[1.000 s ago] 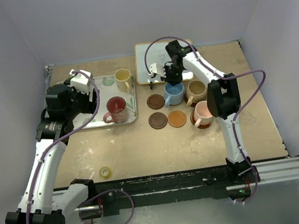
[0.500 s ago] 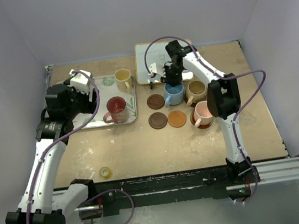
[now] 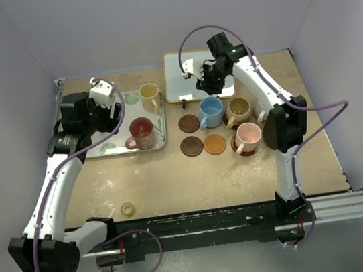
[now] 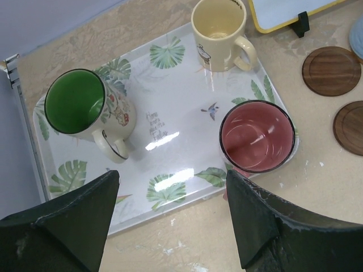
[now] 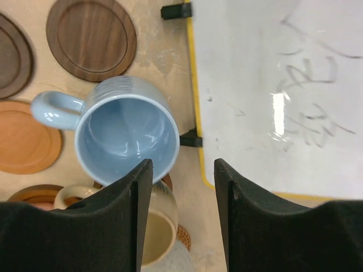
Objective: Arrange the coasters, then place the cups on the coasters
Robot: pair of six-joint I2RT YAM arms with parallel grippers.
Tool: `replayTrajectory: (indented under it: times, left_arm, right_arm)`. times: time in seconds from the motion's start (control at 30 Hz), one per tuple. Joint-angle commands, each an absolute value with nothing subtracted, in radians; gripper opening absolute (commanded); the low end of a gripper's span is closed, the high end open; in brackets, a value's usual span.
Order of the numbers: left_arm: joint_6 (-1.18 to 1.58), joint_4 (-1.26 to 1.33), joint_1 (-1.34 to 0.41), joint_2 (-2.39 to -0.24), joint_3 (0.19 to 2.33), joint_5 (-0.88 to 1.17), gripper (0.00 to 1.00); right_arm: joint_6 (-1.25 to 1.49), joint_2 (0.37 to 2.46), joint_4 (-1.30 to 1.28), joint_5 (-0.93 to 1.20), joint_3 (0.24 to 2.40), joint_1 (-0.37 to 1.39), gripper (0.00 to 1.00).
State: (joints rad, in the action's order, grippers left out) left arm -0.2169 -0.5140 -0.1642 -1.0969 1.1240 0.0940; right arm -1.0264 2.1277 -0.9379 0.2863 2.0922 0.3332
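I must first move my left gripper outward and down to get the yellow cup by its rim facing the green-lined cup.
The light blue cup point(image 3: 210, 111) point(image 5: 126, 133) stands on a brown coaster beside the tan cup point(image 3: 238, 110) and the pink cup point(image 3: 246, 137). My right gripper point(image 3: 204, 78) point(image 5: 181, 170) hovers open above the blue cup's rim and the whiteboard's edge, holding nothing. Two dark wood coasters point(image 3: 188, 123) point(image 3: 192, 146) and an orange one point(image 3: 214, 144) lie bare. My left gripper point(image 3: 100, 113) point(image 4: 170, 187) hangs open over the leaf tray point(image 4: 170, 96). The tray carries the green-lined cup point(image 4: 76, 102), the yellow cup point(image 4: 218, 28) and the red cup point(image 4: 258, 136).
A yellow-framed whiteboard point(image 3: 197, 79) point(image 5: 272, 85) leans at the back centre, right behind the cups. A small yellow tape roll point(image 3: 128, 209) lies near the front edge. White walls close in the table on three sides.
My right gripper has opened, let go of the light blue cup and risen back toward the whiteboard. The left arm has shifted slightly toward the back.
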Motion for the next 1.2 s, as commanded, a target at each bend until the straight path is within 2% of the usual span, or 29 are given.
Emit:
replayTrajectory:
  times: [0.0,0.3,0.5,0.87,0.97,1.17]
  left_arm:
    - [-0.232,-0.498,-0.158,-1.181,1.232,0.095,0.73]
    - [-0.1,-0.428,-0.161,-1.446,1.398,0.173,0.77]
    - [-0.029,-0.4,-0.173,-1.648,1.528,0.18,0.78]
    - [0.058,-0.425,-0.233,-2.035,1.844,0.124,0.77]
    - [0.063,-0.462,-0.249,-2.128,1.935,0.072,0.73]
    - [0.063,-0.494,-0.262,-2.214,1.996,0.015,0.58]
  right_arm:
    - [-0.904,1.955,-0.934,0.334,2.086,0.333,0.51]
    - [-0.613,1.696,-0.932,0.302,1.894,0.333,0.55]
    - [-0.431,1.452,-0.835,0.233,1.638,0.333,0.57]
    - [-0.355,1.109,-0.731,0.172,1.216,0.327,0.58]
    - [-0.357,1.054,-0.694,0.167,1.154,0.314,0.61]
    - [-0.351,1.011,-0.658,0.21,1.107,0.282,0.63]
